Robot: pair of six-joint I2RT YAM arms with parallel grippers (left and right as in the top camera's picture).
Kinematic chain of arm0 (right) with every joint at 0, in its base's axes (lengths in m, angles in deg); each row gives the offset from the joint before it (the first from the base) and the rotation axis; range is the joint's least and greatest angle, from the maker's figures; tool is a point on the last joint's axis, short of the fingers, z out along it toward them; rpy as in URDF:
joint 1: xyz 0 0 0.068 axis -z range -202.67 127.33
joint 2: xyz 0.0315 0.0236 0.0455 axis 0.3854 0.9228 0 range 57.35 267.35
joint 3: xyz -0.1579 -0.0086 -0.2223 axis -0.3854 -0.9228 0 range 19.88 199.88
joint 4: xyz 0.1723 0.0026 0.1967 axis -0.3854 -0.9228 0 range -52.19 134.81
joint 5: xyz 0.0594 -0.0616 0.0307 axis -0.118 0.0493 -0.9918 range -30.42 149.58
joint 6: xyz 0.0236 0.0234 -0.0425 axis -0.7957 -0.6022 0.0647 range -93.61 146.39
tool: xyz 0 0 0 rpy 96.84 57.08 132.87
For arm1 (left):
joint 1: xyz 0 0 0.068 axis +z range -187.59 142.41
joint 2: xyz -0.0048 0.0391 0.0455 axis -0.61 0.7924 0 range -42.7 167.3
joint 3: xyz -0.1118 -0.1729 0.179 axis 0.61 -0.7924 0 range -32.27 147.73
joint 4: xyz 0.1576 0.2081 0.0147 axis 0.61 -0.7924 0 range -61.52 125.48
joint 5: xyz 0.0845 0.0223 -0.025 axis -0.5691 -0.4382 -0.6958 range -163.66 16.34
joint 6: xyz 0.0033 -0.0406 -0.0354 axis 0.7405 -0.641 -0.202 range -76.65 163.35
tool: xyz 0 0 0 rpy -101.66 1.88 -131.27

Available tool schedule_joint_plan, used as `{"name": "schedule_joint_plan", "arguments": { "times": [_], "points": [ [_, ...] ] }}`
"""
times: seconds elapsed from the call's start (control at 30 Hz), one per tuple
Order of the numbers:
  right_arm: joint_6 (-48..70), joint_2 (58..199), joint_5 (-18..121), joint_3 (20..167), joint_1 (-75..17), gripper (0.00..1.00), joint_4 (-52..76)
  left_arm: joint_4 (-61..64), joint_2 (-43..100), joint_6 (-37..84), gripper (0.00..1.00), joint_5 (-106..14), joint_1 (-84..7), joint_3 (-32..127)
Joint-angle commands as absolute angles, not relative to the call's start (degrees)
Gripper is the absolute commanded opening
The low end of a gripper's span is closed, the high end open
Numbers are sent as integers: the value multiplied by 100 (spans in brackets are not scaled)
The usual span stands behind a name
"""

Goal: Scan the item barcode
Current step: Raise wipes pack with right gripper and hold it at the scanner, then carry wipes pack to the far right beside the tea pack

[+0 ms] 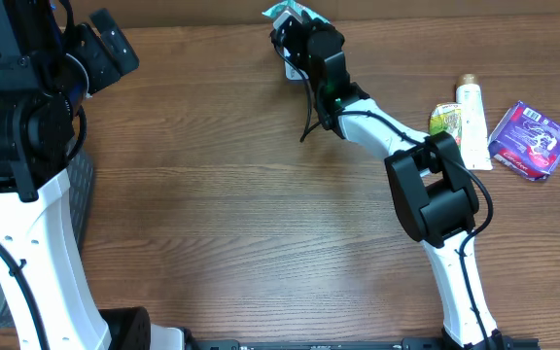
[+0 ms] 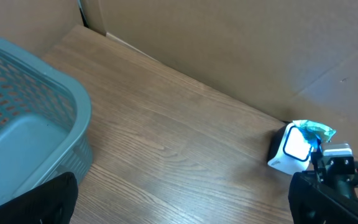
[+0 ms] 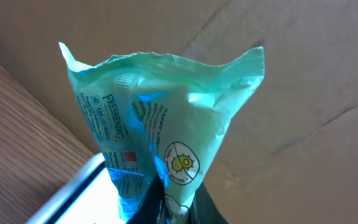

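Observation:
The gap between tube and purple packet lies right of my right gripper in the overhead view, so next my right gripper needs to lift, swing there, lower and release.
A crinkled mint-green wipes packet (image 3: 160,118) fills the right wrist view, pinched at its lower end by my right gripper (image 3: 179,208), which is shut on it. Below and left of the packet glows the white barcode scanner (image 3: 82,193). Overhead, the packet (image 1: 290,12) and right gripper (image 1: 301,41) sit at the table's far edge, above the scanner (image 1: 294,70). The left wrist view shows the scanner (image 2: 289,149) lit, with the packet (image 2: 316,130) just over it. My left gripper (image 2: 185,211) is open and empty, far left (image 1: 110,49).
A teal basket (image 2: 23,124) stands at the table's left end, close to my left gripper. On the right lie a white tube (image 1: 471,122), a yellow-green sachet (image 1: 443,119) and a purple packet (image 1: 531,139). A cardboard wall (image 2: 229,50) backs the table.

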State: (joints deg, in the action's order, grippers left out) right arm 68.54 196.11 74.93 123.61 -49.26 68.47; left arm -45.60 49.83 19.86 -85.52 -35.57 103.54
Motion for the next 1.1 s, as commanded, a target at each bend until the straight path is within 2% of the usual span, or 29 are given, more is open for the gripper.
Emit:
{"name": "schedule_joint_plan", "arguments": {
  "times": [0.0, 0.07, 0.2, 0.37, 0.53, 0.67, 0.83, 1.07],
  "points": [
    [6176, 18846, 7559, 12595, -4971, 4, 6615, -4557, 5021, 2111, 100, -8609, -3537, 10389],
    [5860, 18407, 7559, 12595, -4969, 4, 5992, -4560, 5021, 2111, 100, -8607, -3537, 10389],
    [4152, 17369, 7319, 12595, -4950, 4, 4303, -4557, 5021, 2111, 100, -8609, -3537, 10389],
    [2268, 16263, 5874, 12595, -4611, 4, 1827, -4560, 5021, 2111, 100, -8609, -3537, 10389],
    [1755, 15928, 4650, 12595, -3953, 4, -66, -4560, 5021, 2111, 100, -8609, -3537, 10389],
    [1742, 15917, 3701, 12592, -3037, 4, -1330, -4560, 5021, 2111, 100, -8609, -3537, 10389],
    [1930, 15935, 3721, 12590, -1815, 4, -2206, -4560, 5021, 2111, 100, -8609, -3537, 10389],
    [1934, 16059, 4418, 12096, -747, 4, -2320, -4560, 5021, 2111, 99, -8609, -3537, 10389]
  ]
}}
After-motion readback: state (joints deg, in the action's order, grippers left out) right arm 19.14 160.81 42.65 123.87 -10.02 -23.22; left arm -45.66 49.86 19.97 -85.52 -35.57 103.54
